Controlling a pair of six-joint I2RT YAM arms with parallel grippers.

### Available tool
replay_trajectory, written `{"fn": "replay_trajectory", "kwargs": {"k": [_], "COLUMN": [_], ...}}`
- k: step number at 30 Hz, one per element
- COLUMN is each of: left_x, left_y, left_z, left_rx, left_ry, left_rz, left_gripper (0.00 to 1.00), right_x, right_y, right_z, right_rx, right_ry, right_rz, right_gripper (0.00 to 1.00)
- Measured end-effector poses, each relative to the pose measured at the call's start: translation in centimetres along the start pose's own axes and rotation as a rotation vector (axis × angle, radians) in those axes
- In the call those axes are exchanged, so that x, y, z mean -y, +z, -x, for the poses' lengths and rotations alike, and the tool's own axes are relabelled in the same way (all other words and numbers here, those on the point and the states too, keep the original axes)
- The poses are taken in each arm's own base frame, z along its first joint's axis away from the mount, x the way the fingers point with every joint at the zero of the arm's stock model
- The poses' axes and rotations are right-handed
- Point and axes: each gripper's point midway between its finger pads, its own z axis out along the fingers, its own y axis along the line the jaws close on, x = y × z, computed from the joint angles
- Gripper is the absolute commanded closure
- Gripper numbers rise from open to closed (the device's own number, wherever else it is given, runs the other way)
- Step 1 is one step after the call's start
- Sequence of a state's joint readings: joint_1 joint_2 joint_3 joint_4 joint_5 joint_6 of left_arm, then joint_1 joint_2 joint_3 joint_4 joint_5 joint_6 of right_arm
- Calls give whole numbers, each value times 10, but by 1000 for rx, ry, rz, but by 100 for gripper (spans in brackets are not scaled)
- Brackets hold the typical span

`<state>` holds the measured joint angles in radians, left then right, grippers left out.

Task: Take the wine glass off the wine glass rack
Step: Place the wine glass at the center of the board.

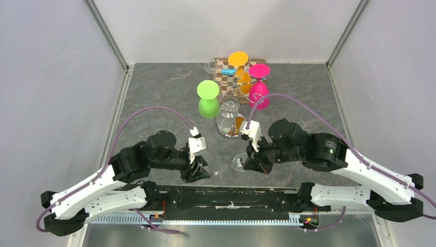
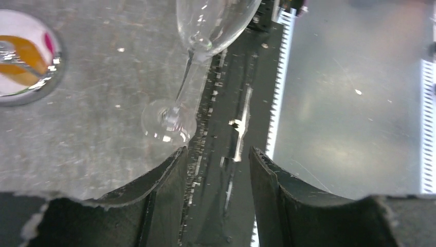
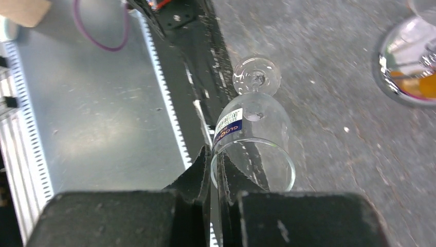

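Note:
The robot's right gripper will carry the wine glass outward and to the right in the top view and release it on the table beside the rack, because that spot is empty.
A clear wine glass [image 3: 254,131] with a blue label is pinched at its rim by my right gripper [image 3: 213,154], which is shut on it. The glass tilts down, and its foot [image 2: 167,121] is at the grey table near the front edge. In the top view the glass [image 1: 239,162] is in front of the chrome wine glass rack [image 1: 230,127], apart from it. My left gripper [image 2: 218,154] is open and empty, a little short of the foot; in the top view the left gripper [image 1: 199,172] is left of the glass.
Green [image 1: 208,100], orange [image 1: 239,64] and pink [image 1: 259,85] glasses and a clear one [image 1: 212,66] hang on the rack. The rack's mirror base [image 2: 25,56] lies behind the glass. A black toothed rail [image 1: 231,195] runs along the table's front edge.

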<state>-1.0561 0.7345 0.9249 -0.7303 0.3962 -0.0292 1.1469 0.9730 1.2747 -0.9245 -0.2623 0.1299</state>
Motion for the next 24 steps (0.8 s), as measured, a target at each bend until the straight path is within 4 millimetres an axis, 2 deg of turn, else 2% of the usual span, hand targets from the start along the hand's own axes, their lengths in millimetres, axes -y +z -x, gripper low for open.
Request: {"fn": "replay_trajectory", "kwargs": {"k": [5, 11, 18, 24], "left_x": [-18, -24, -24, -25], "left_y": [-11, -31, -53, -59], "left_z": [3, 14, 24, 20], "left_rx": [61, 178, 315, 358], "left_ry": [7, -25, -39, -75], "left_rz": [127, 212, 254, 272], "left_gripper": [47, 49, 49, 49], "right_x": [31, 76, 145, 194], "right_y": [0, -10, -40, -72], "right_z": [-11, -23, -30, -37], "right_rx": [-43, -91, -92, -93], "right_ry": [33, 88, 222, 324], "right_rz": [-177, -408, -674, -861], "right_gripper": [100, 100, 100, 100]}}
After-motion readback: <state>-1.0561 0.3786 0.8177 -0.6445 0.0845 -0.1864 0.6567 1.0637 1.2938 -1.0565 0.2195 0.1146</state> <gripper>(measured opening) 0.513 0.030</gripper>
